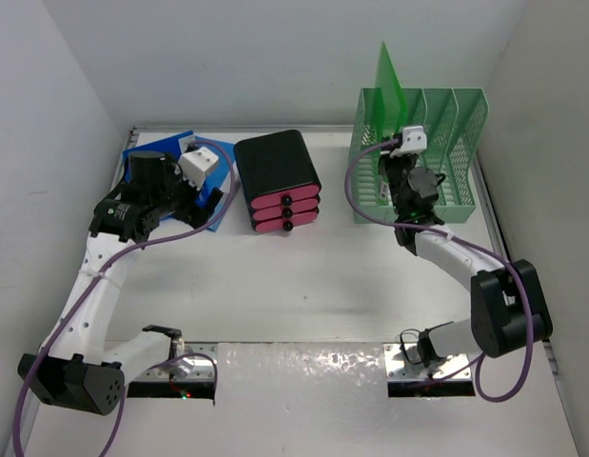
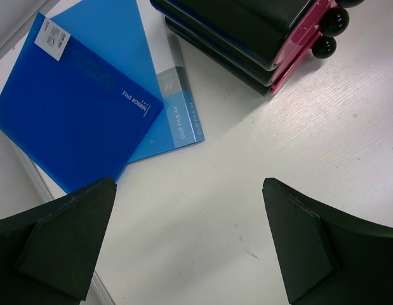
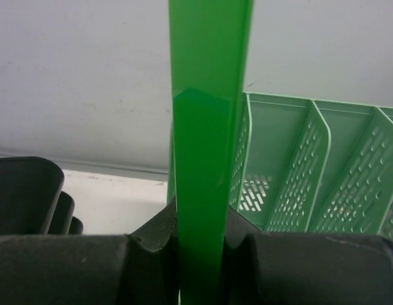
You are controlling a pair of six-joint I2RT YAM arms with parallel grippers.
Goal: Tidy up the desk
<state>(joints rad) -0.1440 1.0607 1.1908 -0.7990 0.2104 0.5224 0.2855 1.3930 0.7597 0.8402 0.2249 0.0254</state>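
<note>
I will next use my right gripper to move the green folder, still high over the file rack, a little toward the black box, and then lower it into the file rack's end slot [image 1: 372, 155] [image 3: 207, 159].
The desk [image 1: 304, 276] is a wide white tabletop. My right gripper [image 1: 397, 160] is shut on a green folder [image 1: 387, 90], which it holds upright on edge over the left end of the mint-green file rack [image 1: 446, 143]. In the right wrist view the green folder [image 3: 209, 127] rises between the two pads, pinched at my right gripper [image 3: 199, 235]. My left gripper [image 1: 206, 202] hangs at the back left, open and with nothing in it. In the left wrist view my left gripper [image 2: 188, 185] is over bare desk [image 2: 247, 159], just beside two blue folders [image 2: 69, 108].
A black box of pink drawers [image 1: 278, 181] stands at the back middle, close to the blue folders [image 1: 151, 148]. The file rack [image 3: 310, 165] has several slots. White walls close in the desk on three sides.
</note>
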